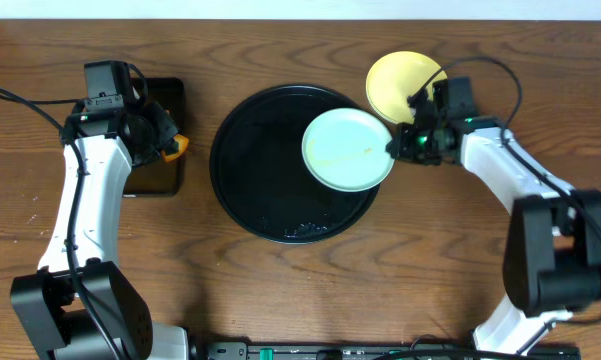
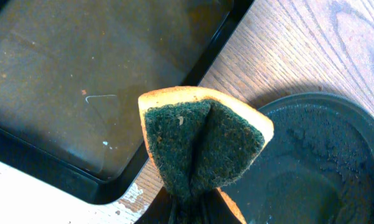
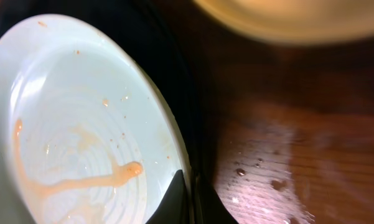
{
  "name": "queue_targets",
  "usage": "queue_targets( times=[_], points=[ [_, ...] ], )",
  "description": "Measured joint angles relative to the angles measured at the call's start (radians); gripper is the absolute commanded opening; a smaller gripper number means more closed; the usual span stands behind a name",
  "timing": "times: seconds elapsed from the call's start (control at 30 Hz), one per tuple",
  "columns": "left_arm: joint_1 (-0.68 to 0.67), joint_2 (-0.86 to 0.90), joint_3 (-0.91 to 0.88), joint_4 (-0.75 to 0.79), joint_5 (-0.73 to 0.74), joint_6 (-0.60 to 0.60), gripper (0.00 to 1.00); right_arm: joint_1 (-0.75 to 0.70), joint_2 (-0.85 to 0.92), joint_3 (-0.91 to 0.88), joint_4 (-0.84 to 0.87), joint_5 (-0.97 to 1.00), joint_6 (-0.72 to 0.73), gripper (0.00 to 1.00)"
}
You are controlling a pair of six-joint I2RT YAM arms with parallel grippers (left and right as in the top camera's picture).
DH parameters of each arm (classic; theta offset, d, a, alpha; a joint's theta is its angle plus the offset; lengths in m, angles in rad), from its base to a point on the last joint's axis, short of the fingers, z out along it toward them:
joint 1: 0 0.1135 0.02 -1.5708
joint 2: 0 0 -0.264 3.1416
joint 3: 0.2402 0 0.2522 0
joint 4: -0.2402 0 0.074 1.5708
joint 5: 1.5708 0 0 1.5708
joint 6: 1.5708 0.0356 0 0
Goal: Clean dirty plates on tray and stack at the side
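I will next lift and tilt the mint-green plate (image 1: 347,148) with my right gripper and swing outward. Then I will lower it and let it go where the pale yellow plate (image 1: 400,80) lies, off the tray.
A mint-green plate (image 1: 347,148) with orange sauce streaks sits at the right side of the large round black tray (image 1: 250,190). My right gripper (image 1: 396,146) is shut on its right rim; in the right wrist view the plate (image 3: 68,124) fills the left and my fingers (image 3: 188,199) pinch its edge. A pale yellow plate (image 1: 400,80) lies on the table beyond the tray, seen blurred at the top of the right wrist view (image 3: 299,18). My left gripper (image 1: 172,146) is shut on a folded green-and-yellow sponge (image 2: 202,140) between the trays.
A smaller rectangular black tray (image 1: 155,170) with brownish liquid (image 2: 81,74) lies at the left under my left arm. Water drops spot the wood (image 3: 267,180) right of the round tray. The round tray's wet rim shows in the left wrist view (image 2: 317,162).
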Motion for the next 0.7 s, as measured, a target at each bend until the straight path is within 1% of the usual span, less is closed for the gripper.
queue_targets(
  times=[0.1,0.23,0.33,0.5,0.7],
  points=[
    [0.0,0.0,0.0,0.0,0.0,0.0,0.1,0.009,-0.092,0.051,-0.064,0.097,-0.029,0.01],
    [0.0,0.0,0.0,0.0,0.0,0.0,0.1,0.067,-0.203,0.115,-0.127,0.271,-0.074,0.01],
    [0.0,0.0,0.0,0.0,0.0,0.0,0.09,0.17,-0.257,0.151,-0.154,0.455,-0.114,0.01],
    [0.0,0.0,0.0,0.0,0.0,0.0,0.09,0.359,-0.258,0.16,-0.152,0.785,-0.188,0.01],
    [0.0,0.0,0.0,0.0,0.0,0.0,0.09,0.559,-0.257,0.16,-0.053,1.144,-0.319,0.01]
  ],
)
